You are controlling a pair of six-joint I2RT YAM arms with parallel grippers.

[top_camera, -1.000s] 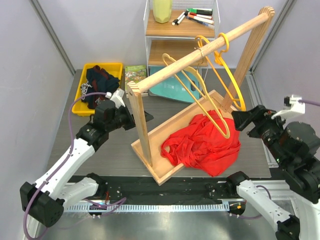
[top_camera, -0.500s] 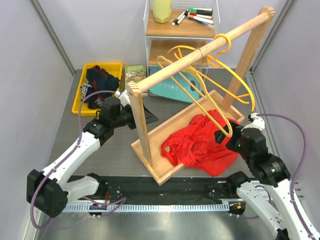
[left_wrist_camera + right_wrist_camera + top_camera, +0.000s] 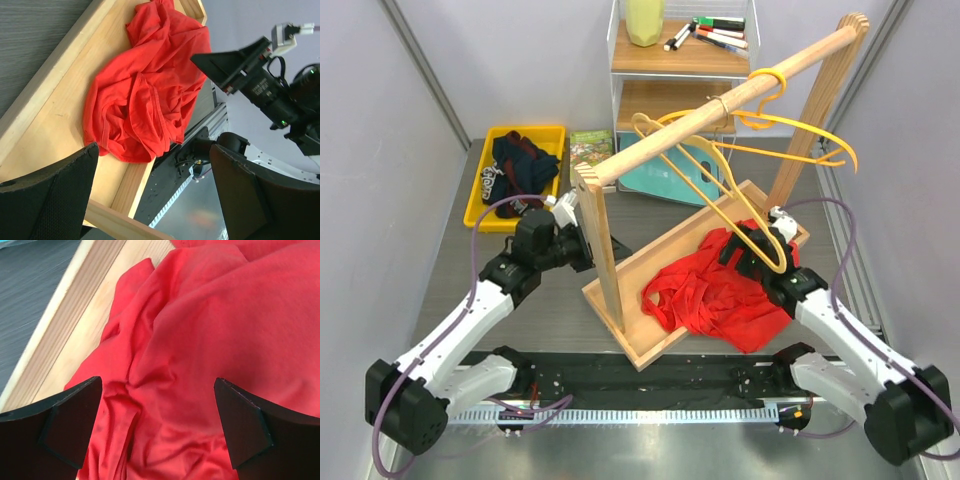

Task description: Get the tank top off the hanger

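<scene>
I should move my right gripper down and to the left in the top view next, onto the tank top's bunched fold (image 3: 700,267) (image 3: 127,385), because the fold is still below my open fingers.
The red tank top (image 3: 720,295) lies crumpled on the wooden base (image 3: 620,275) of the clothes rack, off the hangers. Two yellow hangers hang from the rod; one hanger (image 3: 720,190) reaches down over the cloth's far edge, the other hanger (image 3: 805,140) is swung out level to the right. My right gripper (image 3: 740,250) hovers open just above the tank top (image 3: 215,340), red cloth filling the space under the right gripper (image 3: 157,384). My left gripper (image 3: 578,243) stands open beside the rack's near post. The left gripper (image 3: 154,150) looks along the base at the tank top (image 3: 145,95).
The slanted wooden rod (image 3: 720,100) and its two posts span the middle. A yellow bin (image 3: 480,185) with dark clothes stands at the back left, with a booklet (image 3: 590,148) next to it. A shelf (image 3: 680,60) with markers stands at the back.
My right arm swung in from the right edge and dropped over the tank top, its jaws widening. One yellow hanger swung up to the right. The left arm shifted slightly.
</scene>
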